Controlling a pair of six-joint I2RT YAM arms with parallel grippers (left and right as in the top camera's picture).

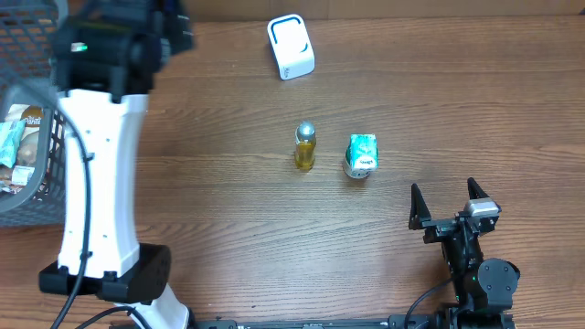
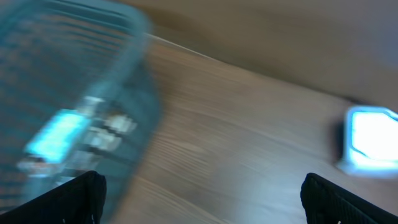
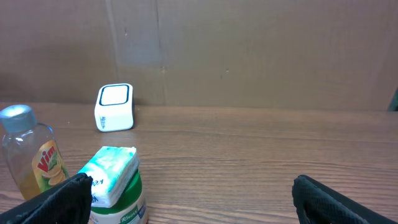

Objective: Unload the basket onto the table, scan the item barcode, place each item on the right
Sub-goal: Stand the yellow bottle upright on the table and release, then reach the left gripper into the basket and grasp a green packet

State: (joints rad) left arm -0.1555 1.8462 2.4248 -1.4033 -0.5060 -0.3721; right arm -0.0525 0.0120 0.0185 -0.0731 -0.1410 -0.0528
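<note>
My open left gripper goes left in the overhead view and down into the basket onto the teal packet next, since the packet lies uppermost there.
A white barcode scanner [image 1: 291, 47] with a dark-outlined window stands at the table's far side, and it also shows in the wrist views [image 3: 115, 107] [image 2: 372, 140]. A small bottle [image 1: 305, 147] of yellow liquid with a silver cap stands mid-table. Beside it is a green-lidded jar [image 1: 359, 167] with a teal tissue packet [image 1: 362, 147] lying on top. My right gripper [image 1: 445, 196] rests open near the front right, empty, pointing past the jar [image 3: 118, 199]. My left gripper [image 2: 205, 205] is open and empty, up beside the basket; its view is blurred.
A grey plastic basket [image 1: 27, 119] holding several packets sits at the left edge, and it shows blurred in the left wrist view [image 2: 62, 93]. The tall white left arm [image 1: 96, 164] rises over the table's left side. A brown wall [image 3: 249, 50] backs the table.
</note>
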